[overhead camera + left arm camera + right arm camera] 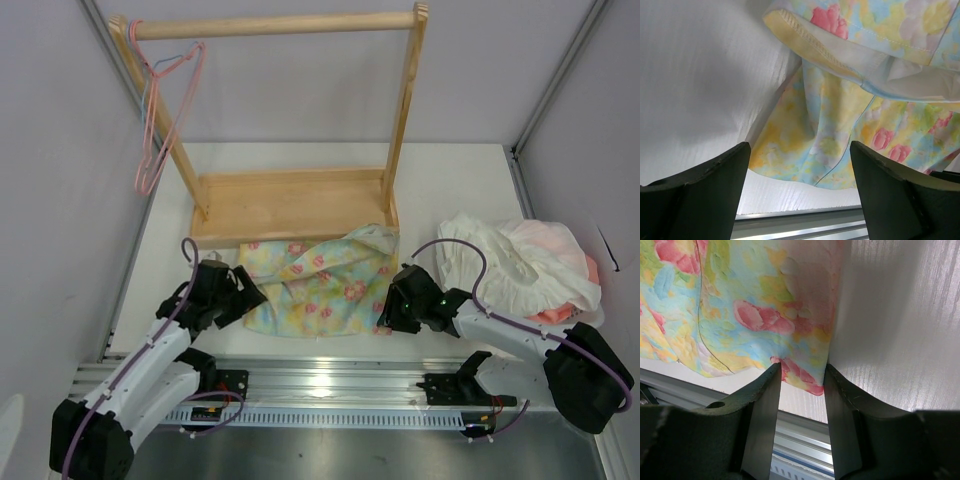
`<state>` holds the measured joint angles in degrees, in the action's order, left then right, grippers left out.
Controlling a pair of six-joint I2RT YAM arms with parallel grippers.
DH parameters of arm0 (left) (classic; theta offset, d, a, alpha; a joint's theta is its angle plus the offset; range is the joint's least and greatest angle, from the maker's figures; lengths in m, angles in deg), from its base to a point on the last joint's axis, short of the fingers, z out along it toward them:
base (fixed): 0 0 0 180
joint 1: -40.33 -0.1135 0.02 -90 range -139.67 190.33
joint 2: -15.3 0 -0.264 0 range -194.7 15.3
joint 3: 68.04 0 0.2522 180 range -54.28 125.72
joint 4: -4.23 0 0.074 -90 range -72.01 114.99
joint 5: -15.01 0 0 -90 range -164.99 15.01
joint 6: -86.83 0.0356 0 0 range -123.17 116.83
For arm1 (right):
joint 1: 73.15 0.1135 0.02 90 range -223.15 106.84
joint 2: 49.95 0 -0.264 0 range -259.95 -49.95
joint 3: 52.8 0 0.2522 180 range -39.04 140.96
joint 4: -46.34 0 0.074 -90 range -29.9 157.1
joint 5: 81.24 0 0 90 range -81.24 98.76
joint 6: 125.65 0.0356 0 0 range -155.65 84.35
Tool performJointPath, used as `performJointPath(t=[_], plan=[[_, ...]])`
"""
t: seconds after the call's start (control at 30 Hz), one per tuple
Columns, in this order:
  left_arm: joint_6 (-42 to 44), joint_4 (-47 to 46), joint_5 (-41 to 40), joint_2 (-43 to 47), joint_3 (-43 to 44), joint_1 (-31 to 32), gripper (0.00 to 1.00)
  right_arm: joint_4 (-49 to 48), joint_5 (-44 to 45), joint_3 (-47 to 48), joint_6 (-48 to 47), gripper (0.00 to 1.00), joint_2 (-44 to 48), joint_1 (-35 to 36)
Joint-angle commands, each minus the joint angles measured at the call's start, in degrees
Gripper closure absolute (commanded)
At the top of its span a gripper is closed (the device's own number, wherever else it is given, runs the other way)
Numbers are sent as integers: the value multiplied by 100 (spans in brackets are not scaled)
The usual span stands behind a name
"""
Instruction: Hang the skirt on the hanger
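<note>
The skirt's near yellow corner is just below the open fingers of my left gripper. My left gripper will go down to that corner next, then close.
The skirt (pixel 320 280), pastel yellow, blue and green with pink flowers, lies crumpled on the white table between my two grippers. My left gripper (pixel 250 297) sits at its left edge, jaws wide open (pixel 799 145) with nothing between them; the skirt (pixel 840 125) lies just beyond the tips. My right gripper (pixel 388 310) is at the skirt's near right corner. Its jaws (pixel 801 367) stand partly closed, a gap still between them, and the tips touch the pink corner of the skirt (pixel 740 315). The pale pink hanger (pixel 143 186) hangs from the rack's left end.
A wooden clothes rack (pixel 290 205) stands behind the skirt, its base board touching the cloth's far edge. A thin blue hanger (pixel 165 62) hangs beside the pink one. A white-and-pink heap of clothes (pixel 520 265) lies at the right. An aluminium rail (pixel 330 375) runs along the near edge.
</note>
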<state>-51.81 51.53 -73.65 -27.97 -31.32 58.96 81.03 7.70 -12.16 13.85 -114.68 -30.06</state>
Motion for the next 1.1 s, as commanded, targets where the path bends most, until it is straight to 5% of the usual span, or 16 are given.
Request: performJointPath(t=[0.0, 0.07, 0.3, 0.43, 0.53, 0.57, 0.63, 0.67, 1.07], plan=[[-75, 12, 112, -129, 200, 53, 13, 104, 97, 134, -1, 55, -14, 33], [-40, -31, 155, -208, 157, 53, 15, 105, 97, 125, -1, 55, -22, 33], [48, -207, 366, -999, 95, 62, 47, 166, 97, 169, -36, 55, 22, 33], [65, -313, 454, -1157, 7, 79, 54, 148, 97, 169, -63, 56, 31, 24], [83, -418, 498, -1333, -2, 79, 68, 104, 89, 195, -115, 67, -22, 15], [109, -410, 533, -1360, 33, 79, 83, 122, 97, 265, -124, 81, -40, 15], [214, -314, 568, -1264, 303, 79, 100, 297, 97, 371, -220, 93, -5, 24], [293, -243, 560, -1194, 410, 79, 100, 411, 97, 554, -264, 100, 74, 24], [1217, 1181, 648, -252, 3345, 18, 100, 2389, 291, 3691, -1398, 100, 576, -178]])
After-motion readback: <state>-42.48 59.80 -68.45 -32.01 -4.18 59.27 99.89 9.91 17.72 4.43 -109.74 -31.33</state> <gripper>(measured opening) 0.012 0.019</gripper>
